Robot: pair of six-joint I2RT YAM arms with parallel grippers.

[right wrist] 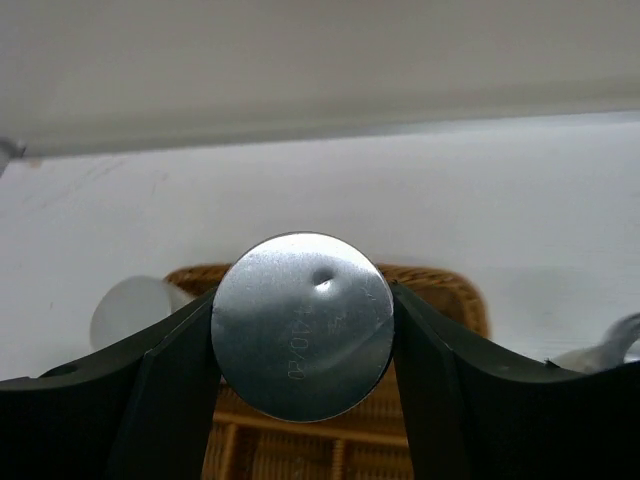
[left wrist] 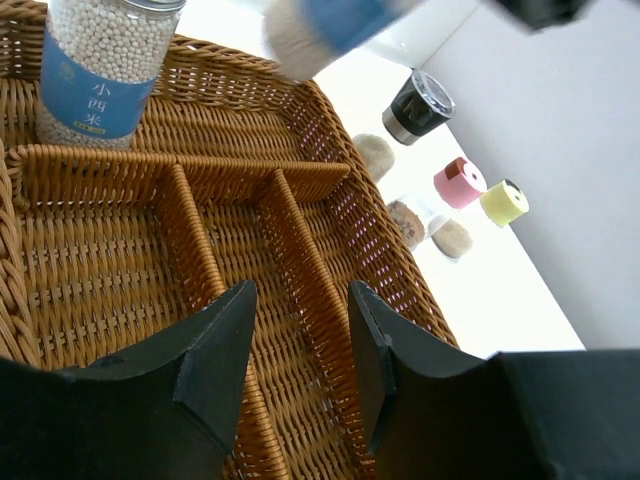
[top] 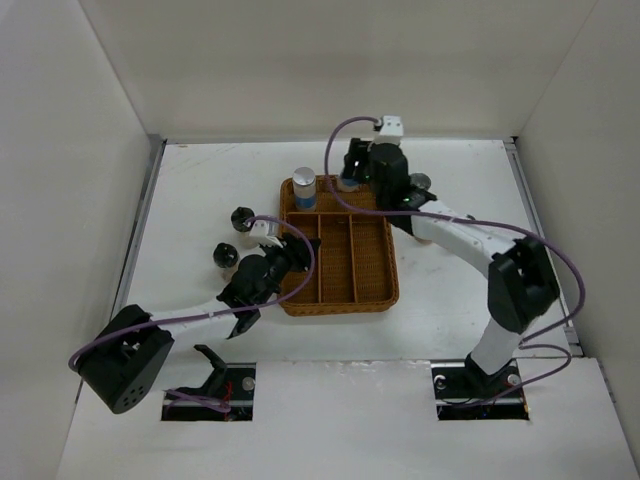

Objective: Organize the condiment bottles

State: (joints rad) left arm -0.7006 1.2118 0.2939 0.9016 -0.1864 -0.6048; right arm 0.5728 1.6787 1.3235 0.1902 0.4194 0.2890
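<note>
Free bottom of the tray beside its other bottle lies below and left in the top view. Next, my right gripper lowers toward that bottle and releases.
My right gripper point(top: 352, 178) is shut on a silver-capped bottle with a blue band point(top: 347, 183), held over the back edge of the wicker tray point(top: 386, 290). The right wrist view shows its dented silver cap point(right wrist: 303, 325) clamped between both fingers. Another silver-capped, blue-banded bottle point(top: 304, 187) point(left wrist: 95, 70) stands in the tray's back left compartment. My left gripper point(top: 293, 250) point(left wrist: 300, 300) hovers over the tray's left dividers, open and empty. Two black-capped bottles point(top: 241, 217) point(top: 225, 256) stand left of the tray. A black-capped point(left wrist: 420, 105), a pink-capped point(left wrist: 460, 182) and a yellow-capped bottle point(left wrist: 503, 202) are right of it.
White walls close in the table at the back and on both sides. The right arm point(top: 470, 240) reaches across the table right of the tray and covers most of the bottles there in the top view. The tray's long front compartments point(left wrist: 110, 270) hold nothing.
</note>
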